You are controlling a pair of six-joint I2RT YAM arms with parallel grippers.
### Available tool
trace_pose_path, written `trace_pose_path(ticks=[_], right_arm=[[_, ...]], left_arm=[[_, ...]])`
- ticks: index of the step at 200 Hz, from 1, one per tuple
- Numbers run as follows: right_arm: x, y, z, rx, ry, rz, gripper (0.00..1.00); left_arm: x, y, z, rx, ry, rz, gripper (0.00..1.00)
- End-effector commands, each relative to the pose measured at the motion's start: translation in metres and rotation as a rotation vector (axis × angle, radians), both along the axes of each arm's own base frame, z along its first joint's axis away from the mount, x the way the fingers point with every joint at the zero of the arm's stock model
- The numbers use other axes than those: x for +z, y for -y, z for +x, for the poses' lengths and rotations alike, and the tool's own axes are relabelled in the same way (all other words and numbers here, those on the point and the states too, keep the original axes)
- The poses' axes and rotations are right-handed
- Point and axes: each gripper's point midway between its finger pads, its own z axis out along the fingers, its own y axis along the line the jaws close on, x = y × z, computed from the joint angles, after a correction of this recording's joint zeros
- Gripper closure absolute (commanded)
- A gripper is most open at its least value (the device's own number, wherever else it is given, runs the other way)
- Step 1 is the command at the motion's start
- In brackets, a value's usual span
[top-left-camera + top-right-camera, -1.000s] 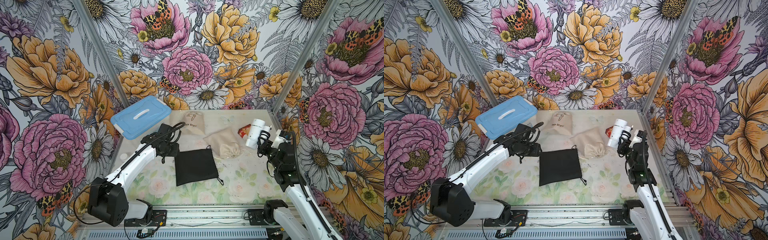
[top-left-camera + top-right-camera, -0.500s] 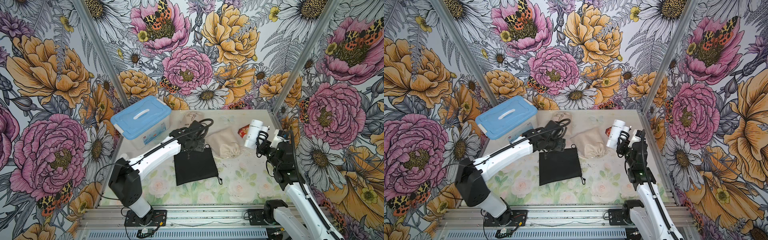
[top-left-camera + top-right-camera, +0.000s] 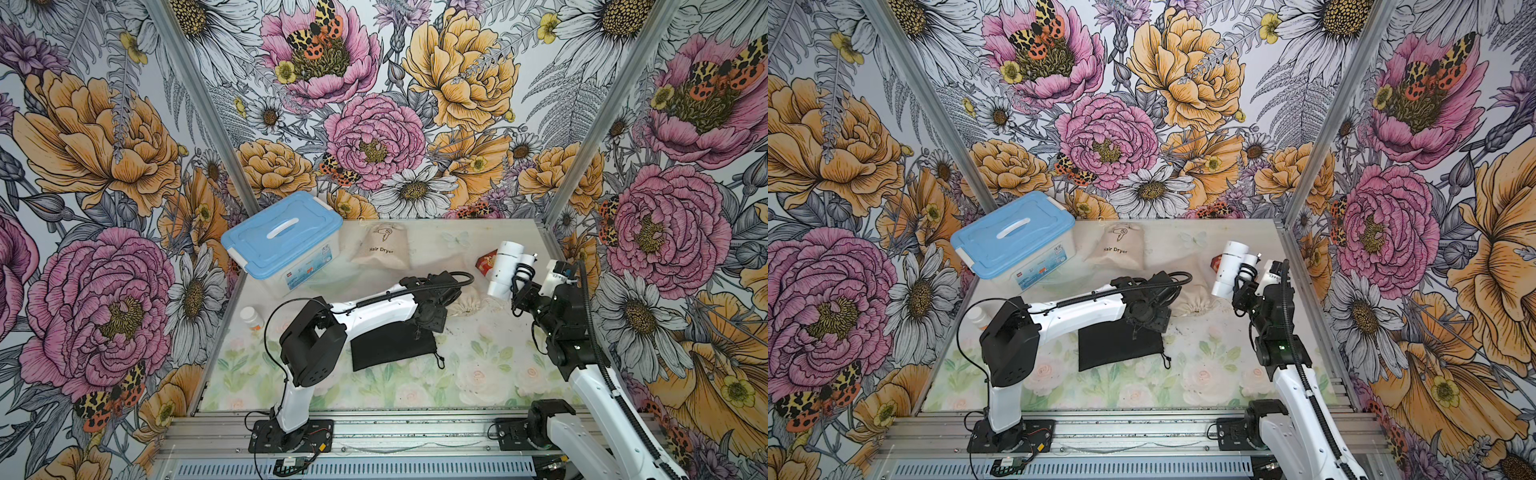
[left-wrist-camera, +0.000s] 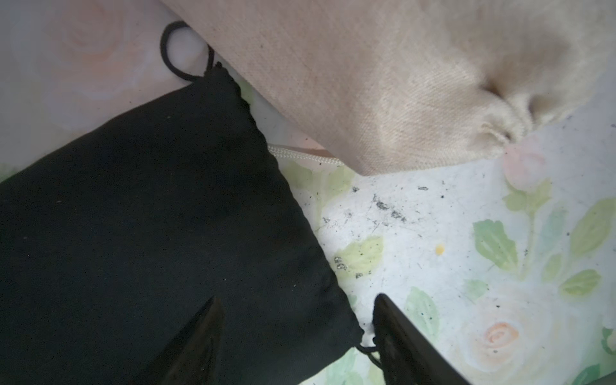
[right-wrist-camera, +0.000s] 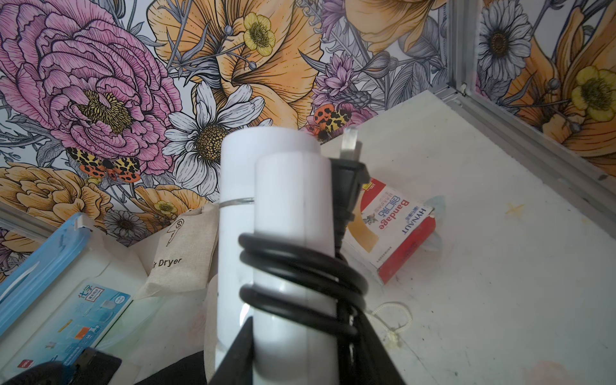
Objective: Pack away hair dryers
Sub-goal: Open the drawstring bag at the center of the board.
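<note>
I should next lower my left gripper onto the black pouch's hem by the pouch's near corner (image 3: 432,345) (image 4: 337,313), just below its fingers, because cord loops mark the pouch's opening there.
A white hair dryer (image 3: 505,270) (image 3: 1229,270) with black cord wound round its handle is held upright above the table's right side. My right gripper (image 5: 300,333) is shut on the handle of that hair dryer (image 5: 286,233). Low over the table's middle, my left gripper (image 4: 297,298) (image 3: 428,322) is open. It straddles a corner of the flat black pouch (image 4: 133,216) (image 3: 390,345): one finger is over the cloth, the other over bare table. A beige pouch (image 4: 400,83) (image 3: 465,301), drawn closed, lies just beyond.
A blue-lidded plastic box (image 3: 282,241) stands at the back left. Beside it lies a beige pouch printed "Hair Dryer" (image 3: 382,249). A red bandage box (image 5: 400,226) lies at the back right, and a small white bottle (image 3: 251,318) stands by the left wall.
My left arm has swung right, from beside the blue-lidded box to the black pouch's right corner. The right arm has held the dryer almost still.
</note>
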Motion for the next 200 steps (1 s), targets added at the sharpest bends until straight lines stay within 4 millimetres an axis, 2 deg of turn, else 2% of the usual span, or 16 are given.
trace_pose_path(ticks=[1, 34, 52, 67, 93, 101, 110, 129, 164, 175, 178, 182, 200], right_arm=[[0.039, -0.003, 0.004, 0.018, 0.125, -0.007, 0.89], [0.041, -0.002, 0.002, 0.017, 0.13, -0.009, 0.89], [0.043, -0.002, 0.001, 0.015, 0.134, -0.008, 0.89], [0.043, -0.002, 0.001, 0.015, 0.135, -0.008, 0.89], [0.044, -0.003, 0.002, 0.015, 0.136, -0.004, 0.89], [0.044, -0.003, 0.002, 0.017, 0.136, -0.003, 0.89], [0.045, -0.003, 0.003, 0.018, 0.136, -0.002, 0.89], [0.047, -0.003, 0.002, 0.019, 0.141, 0.0, 0.89], [0.047, -0.003, 0.003, 0.018, 0.141, 0.006, 0.89], [0.048, -0.004, 0.003, 0.019, 0.143, 0.008, 0.89], [0.048, -0.004, 0.003, 0.018, 0.141, 0.008, 0.89], [0.048, -0.004, 0.003, 0.018, 0.142, 0.008, 0.89], [0.048, -0.005, 0.004, 0.023, 0.14, 0.01, 0.89]], left_arm=[[-0.008, 0.011, -0.005, -0.003, -0.039, -0.007, 0.28], [-0.027, 0.014, -0.013, -0.02, -0.085, 0.018, 0.3], [-0.035, 0.013, -0.019, -0.029, -0.106, 0.026, 0.35], [-0.04, 0.012, -0.023, -0.039, -0.115, 0.04, 0.43], [-0.047, 0.011, -0.029, -0.064, -0.136, 0.051, 0.76], [-0.046, 0.009, -0.029, -0.077, -0.134, 0.054, 0.91], [-0.042, 0.005, -0.027, -0.079, -0.131, 0.051, 1.0], [-0.034, -0.008, -0.025, -0.086, -0.13, 0.043, 1.0], [-0.012, -0.046, -0.02, -0.064, -0.116, 0.042, 1.0], [-0.009, -0.058, -0.022, -0.057, -0.122, 0.047, 1.0], [0.001, -0.061, -0.022, -0.056, -0.104, 0.027, 1.0], [0.005, -0.065, -0.023, -0.055, -0.1, 0.021, 1.0], [0.01, -0.084, -0.027, -0.045, -0.098, 0.016, 1.0]])
